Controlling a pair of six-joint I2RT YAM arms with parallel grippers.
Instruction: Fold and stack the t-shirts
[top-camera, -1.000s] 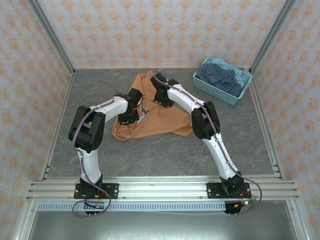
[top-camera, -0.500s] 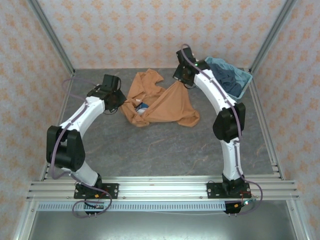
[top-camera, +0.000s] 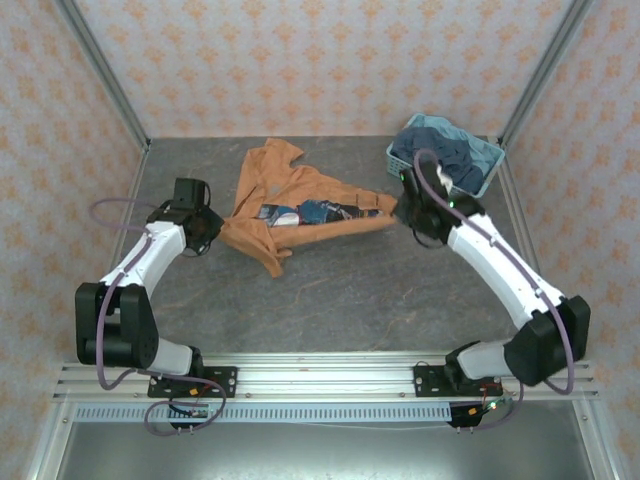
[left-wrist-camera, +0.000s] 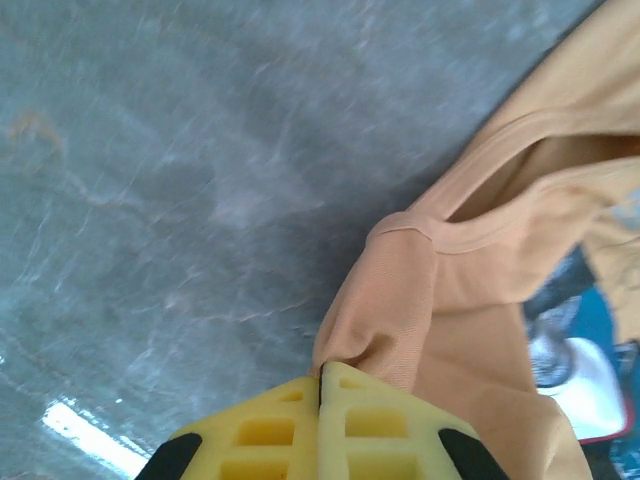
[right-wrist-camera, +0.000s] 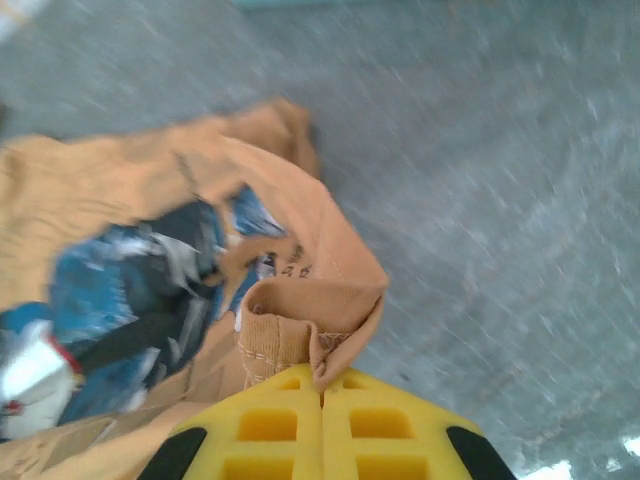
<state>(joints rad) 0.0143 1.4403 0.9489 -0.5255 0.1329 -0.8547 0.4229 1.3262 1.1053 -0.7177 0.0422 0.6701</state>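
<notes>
My right gripper holds the hemmed edge and next needs to move back and down to let go of it on the bare tabletop, because that spot is below and back of the gripper.
The orange-tan t-shirt (top-camera: 300, 205) lies stretched across the middle of the table, its blue-and-white print (top-camera: 305, 212) facing up. My left gripper (top-camera: 207, 226) is shut on the shirt's left end; the left wrist view has the yellow fingers (left-wrist-camera: 290, 420) pinching a bunch of orange cloth (left-wrist-camera: 400, 300). At the shirt's right end, my right gripper (top-camera: 403, 208) is shut on a hemmed edge (right-wrist-camera: 300, 325) of the same shirt. A dark blue-grey t-shirt and a light blue one are heaped in the basket at the back right.
The light blue lattice basket (top-camera: 428, 180) stands at the back right corner, close behind my right arm. Grey tabletop (top-camera: 330, 300) stretches in front of the shirt. Metal frame rails (top-camera: 320, 375) run along the near edge and sides.
Both grippers have pulled outward and up, holding the shirt. The crumpled shirt has been drawn out sideways, and its print now faces up.
</notes>
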